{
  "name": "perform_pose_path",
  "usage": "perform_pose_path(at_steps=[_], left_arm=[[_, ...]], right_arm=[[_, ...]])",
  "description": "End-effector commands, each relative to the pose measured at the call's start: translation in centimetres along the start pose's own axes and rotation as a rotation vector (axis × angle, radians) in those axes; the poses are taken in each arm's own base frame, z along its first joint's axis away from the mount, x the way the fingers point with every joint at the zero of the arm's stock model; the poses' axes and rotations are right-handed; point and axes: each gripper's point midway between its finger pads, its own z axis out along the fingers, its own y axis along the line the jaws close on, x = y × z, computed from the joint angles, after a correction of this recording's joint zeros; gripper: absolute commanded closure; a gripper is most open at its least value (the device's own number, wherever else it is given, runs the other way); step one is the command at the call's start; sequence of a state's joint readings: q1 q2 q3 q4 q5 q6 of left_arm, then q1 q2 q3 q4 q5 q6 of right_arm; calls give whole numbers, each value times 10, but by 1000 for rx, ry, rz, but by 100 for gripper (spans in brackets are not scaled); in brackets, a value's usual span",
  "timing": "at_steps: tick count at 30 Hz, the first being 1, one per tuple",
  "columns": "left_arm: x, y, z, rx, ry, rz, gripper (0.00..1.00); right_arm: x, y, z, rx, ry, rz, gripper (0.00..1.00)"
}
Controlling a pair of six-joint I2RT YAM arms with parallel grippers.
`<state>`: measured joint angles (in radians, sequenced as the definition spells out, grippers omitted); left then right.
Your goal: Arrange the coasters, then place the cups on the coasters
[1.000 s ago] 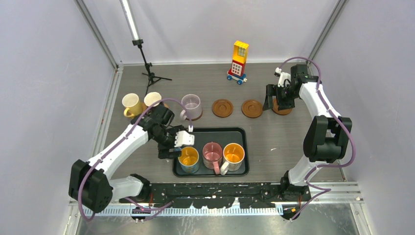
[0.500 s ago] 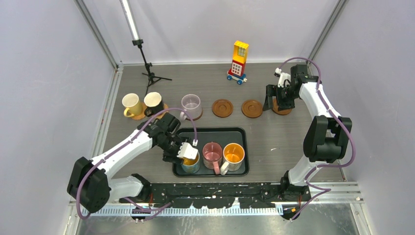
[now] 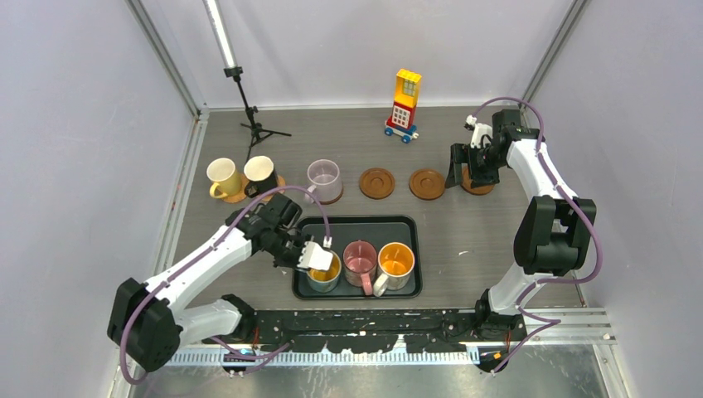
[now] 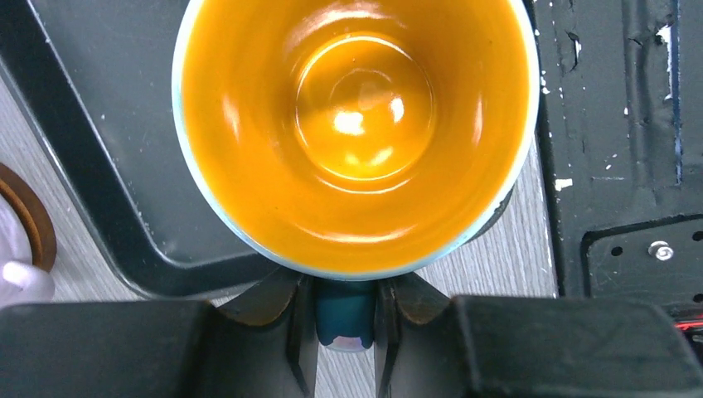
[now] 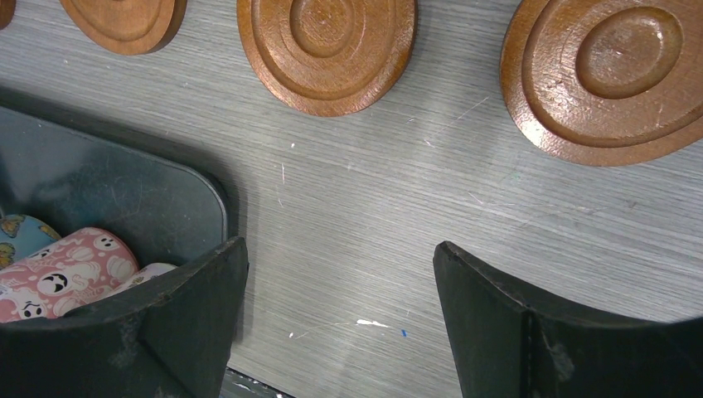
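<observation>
The left gripper lifts the blue cup over the tray's edge next, lowers it onto the bare coaster beside the lilac cup and releases. That coaster lies outward.
The blue cup with orange inside stands at the left end of the black tray. My left gripper is shut on its blue handle. A pink cup and a whitish cup with orange inside stand beside it in the tray. A cream cup, a black cup and a lilac cup stand on coasters at the back left. Two bare coasters lie to their right. My right gripper hangs open by the third coaster.
A coloured toy brick tower stands at the back centre. A small black tripod stands at the back left. Grey walls close in both sides. In the right wrist view the tray corner and the pink cup show at left.
My left gripper moved down and toward the near edge onto the blue cup, and its jaws closed on the handle. The right arm has not moved.
</observation>
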<state>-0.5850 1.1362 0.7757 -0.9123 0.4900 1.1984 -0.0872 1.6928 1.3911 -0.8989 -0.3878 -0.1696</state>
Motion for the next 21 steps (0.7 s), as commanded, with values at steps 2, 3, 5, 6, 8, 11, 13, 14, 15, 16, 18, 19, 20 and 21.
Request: perform_pose_path(at_steps=[2,3,5,6,8,11,13,14,15,16,18,19,20,21], left_arm=[[-19,3,-24,-80,-45,-24,100],[-20,5,-27,-92,-47,-41,100],[-26,8,-36,-113,-61,-70,100],[-30,10,-40,-120,-73,-82,100],[-39,16,-48,-142,-95,-111,100],[-51,27,-60,-176,-120,-137,100],[-59,41,-68,-227,-139,-164,100],[-64,51,-73,-262,-151,-181,100],[-69,61,-79,-293,-164,-198,100],[-76,71,-84,-316,-179,-215,100],[-90,93,-93,-358,-213,-292,100],[-98,110,-101,-397,-224,-320,100],[-104,123,-104,-417,-230,-356,100],[-109,138,-107,-446,-233,-387,100]], right_arm=[[-13,6,-11,-14,-47,-18,14],[-14,6,-11,-14,-47,-18,14],[-15,6,-10,-17,-47,-18,14],[-15,6,-10,-18,-47,-17,14],[-16,6,-9,-20,-46,-16,14],[-18,6,-9,-23,-47,-16,14],[-18,5,-8,-23,-47,-17,14],[-18,5,-8,-22,-47,-17,14],[-19,5,-9,-21,-49,-20,14],[-19,5,-9,-21,-48,-19,14],[-19,5,-9,-21,-49,-16,14],[-19,6,-9,-23,-49,-14,14],[-20,6,-9,-23,-50,-12,14],[-21,6,-9,-23,-52,-11,14]])
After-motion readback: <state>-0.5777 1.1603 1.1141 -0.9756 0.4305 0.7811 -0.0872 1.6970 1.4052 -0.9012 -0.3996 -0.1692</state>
